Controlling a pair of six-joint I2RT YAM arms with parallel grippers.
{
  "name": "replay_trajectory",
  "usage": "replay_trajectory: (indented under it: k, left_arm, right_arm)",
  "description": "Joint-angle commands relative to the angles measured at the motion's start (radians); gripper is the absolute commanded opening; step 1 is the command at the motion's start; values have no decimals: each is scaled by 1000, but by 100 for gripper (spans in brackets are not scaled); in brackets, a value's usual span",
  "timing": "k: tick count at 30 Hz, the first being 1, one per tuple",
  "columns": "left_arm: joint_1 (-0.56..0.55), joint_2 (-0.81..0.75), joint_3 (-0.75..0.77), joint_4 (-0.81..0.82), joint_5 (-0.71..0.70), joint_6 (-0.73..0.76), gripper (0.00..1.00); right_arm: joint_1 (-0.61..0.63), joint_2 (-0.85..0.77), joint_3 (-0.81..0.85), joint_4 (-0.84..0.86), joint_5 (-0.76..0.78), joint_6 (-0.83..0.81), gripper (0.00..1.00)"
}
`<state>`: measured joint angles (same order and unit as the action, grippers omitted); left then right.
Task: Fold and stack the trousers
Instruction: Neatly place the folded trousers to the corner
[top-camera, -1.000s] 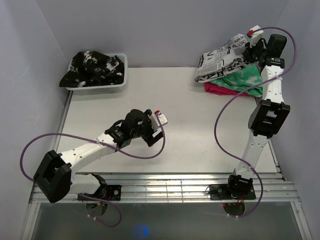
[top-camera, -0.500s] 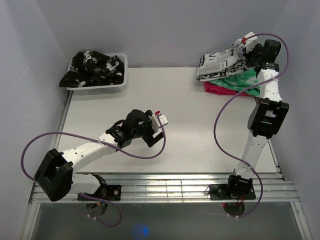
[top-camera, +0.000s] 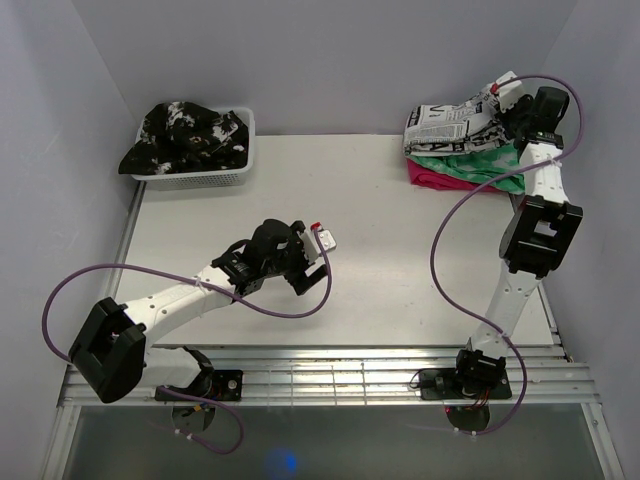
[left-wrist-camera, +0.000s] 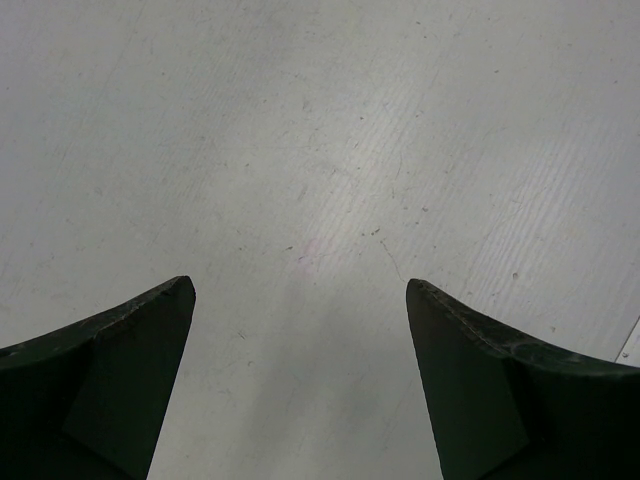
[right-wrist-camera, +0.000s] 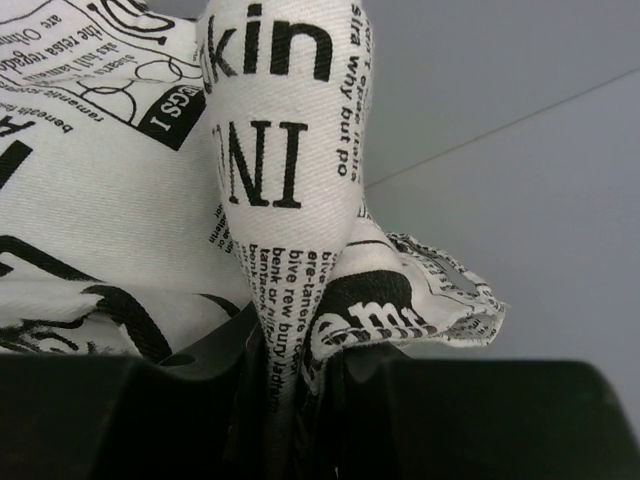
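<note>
I should next move my right gripper down toward the green-and-white mottled cloth (top-camera: 478, 162) below it and let go of the pinched fold, because that end of the trousers is still hanging raised.
The folded trousers (top-camera: 447, 124), white cloth with black newspaper print, lie on top of a green-and-white mottled cloth (top-camera: 478, 162) and a pink cloth (top-camera: 432, 177) at the back right of the table. My right gripper (top-camera: 503, 100) is at their right end, shut on a pinched fold of the trousers (right-wrist-camera: 285, 240), which bunches up between the jaws in the right wrist view. My left gripper (top-camera: 322, 262) hovers over bare table near the middle, jaws wide apart and empty; in the left wrist view (left-wrist-camera: 300, 300) only the table surface shows between the fingers.
A white basket (top-camera: 205, 178) at the back left holds a mostly black garment with white splotches (top-camera: 185, 135). Grey walls close in the table on three sides. A slatted rail (top-camera: 330, 375) runs along the near edge by the arm bases.
My right gripper has carried the trousers' end down and toward the near edge; the folded trousers now sit more squarely on the green-and-white cloth. The left arm has not moved.
</note>
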<state>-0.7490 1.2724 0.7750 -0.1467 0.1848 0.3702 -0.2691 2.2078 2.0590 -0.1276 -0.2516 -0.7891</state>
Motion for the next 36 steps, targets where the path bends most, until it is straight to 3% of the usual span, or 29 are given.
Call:
replay_trajectory:
  k: [1,7,10,11,16,17,19,28,36]
  left_arm:
    - [2,-7,12,-5,19,6,97]
    - [2,4,23,-11,22,6,98]
    - [2,8,27,-20,22,6,98]
    - [2,10,29,-22,22,6,97]
    - [2,13,33,-31,25,7,97]
    - [2,16,35,-34,25,6,97]
    - [2,21,41,-37,22,7,98]
    - [4,12,55,-60,4,-17,98]
    - [95,31,136,-116,134,-209,98]
  right_arm:
    - [-48,-25,-16,141,98,-79,8]
    - [-53,24,-22,151,120,-105,9]
    - [-53,52,-23,152,138,-111,17]
    - [-53,58,-25,152,141,-117,26]
    - [-50,96,-19,164,158,-122,50]
    - [-47,101,-16,166,167,-119,68]
    - [-42,107,-14,155,170,-118,92]
    - [-25,17,4,22,154,-32,90]
    - [14,-102,44,-211,-122,194,90]
